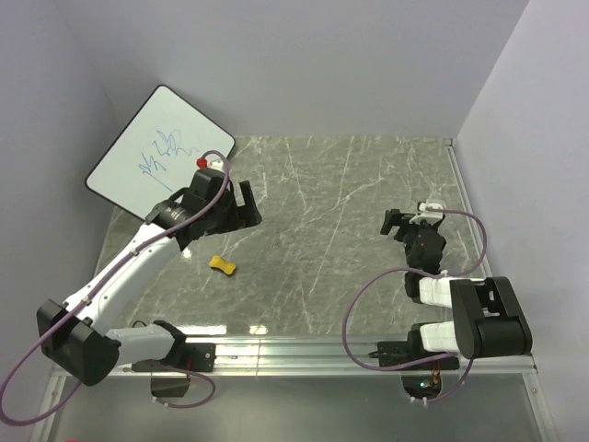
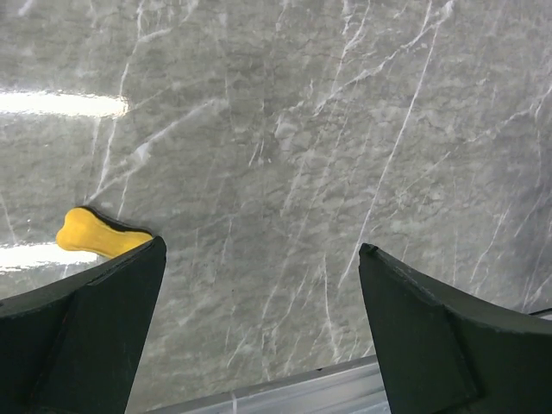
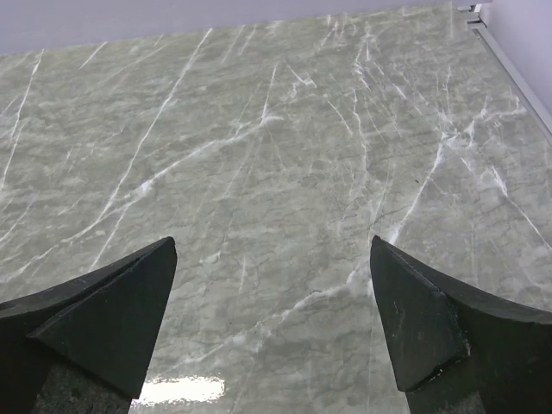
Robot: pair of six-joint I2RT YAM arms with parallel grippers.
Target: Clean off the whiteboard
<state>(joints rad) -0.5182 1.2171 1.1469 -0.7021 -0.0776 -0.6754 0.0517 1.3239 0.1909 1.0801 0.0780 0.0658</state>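
Note:
My right gripper moves to the left in the top view and down onto the yellow eraser's middle (image 1: pixel 223 265) next, since it is slimmest between its flared ends.
The whiteboard (image 1: pixel 158 151) leans tilted at the far left, with blue scribbles on its face. A small yellow bone-shaped eraser (image 1: pixel 222 266) lies on the marble table, also showing in the left wrist view (image 2: pixel 97 236) beside the left finger. My left gripper (image 1: pixel 237 207) is open and empty, above the table between the whiteboard and the eraser; in its own view (image 2: pixel 263 250) the jaws stand wide apart. My right gripper (image 1: pixel 398 223) is open and empty over bare marble at the right, jaws wide in its own view (image 3: pixel 272 246).
A metal rail (image 1: pixel 304 350) runs along the table's near edge. Another rail (image 1: pixel 463 189) borders the right side. Purple cables (image 1: pixel 368 304) loop from both arms. Walls close in at the back, left and right.

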